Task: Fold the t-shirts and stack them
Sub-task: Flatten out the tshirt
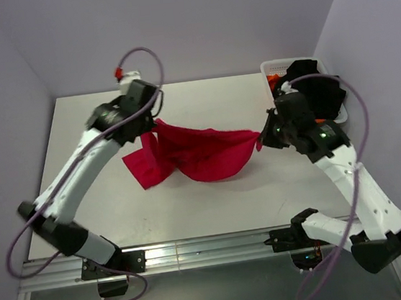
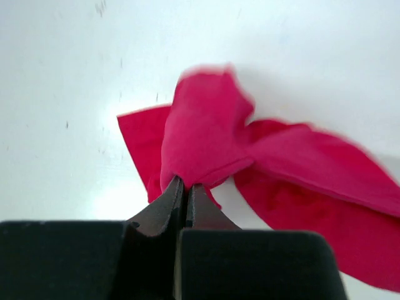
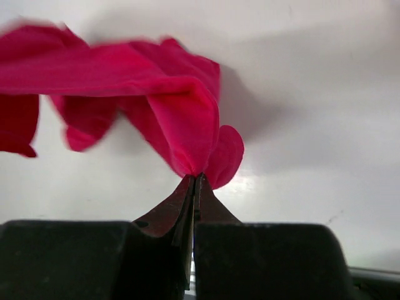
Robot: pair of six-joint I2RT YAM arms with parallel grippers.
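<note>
My left gripper should next lift the bunched shirt so that it unfolds, then carry it outward and down to release it, because the table's far edge lies outward.
A crimson-red t-shirt (image 1: 197, 154) hangs stretched between both arms over the middle of the table, sagging in the centre. My left gripper (image 1: 155, 123) is shut on its left end; the left wrist view shows the red cloth (image 2: 206, 134) bunched at the closed tips of that gripper (image 2: 185, 182). My right gripper (image 1: 260, 142) pinches the shirt's right end, with the cloth (image 3: 181, 119) fanning out from its own closed tips (image 3: 196, 177). A black t-shirt (image 1: 320, 89) and a bit of an orange one (image 1: 272, 80) lie in the basket at the back right.
The white lattice basket (image 1: 272, 64) stands at the table's far right corner, just behind the right arm. The white table (image 1: 192, 201) lies under the hanging shirt. Purple walls enclose the back and both sides.
</note>
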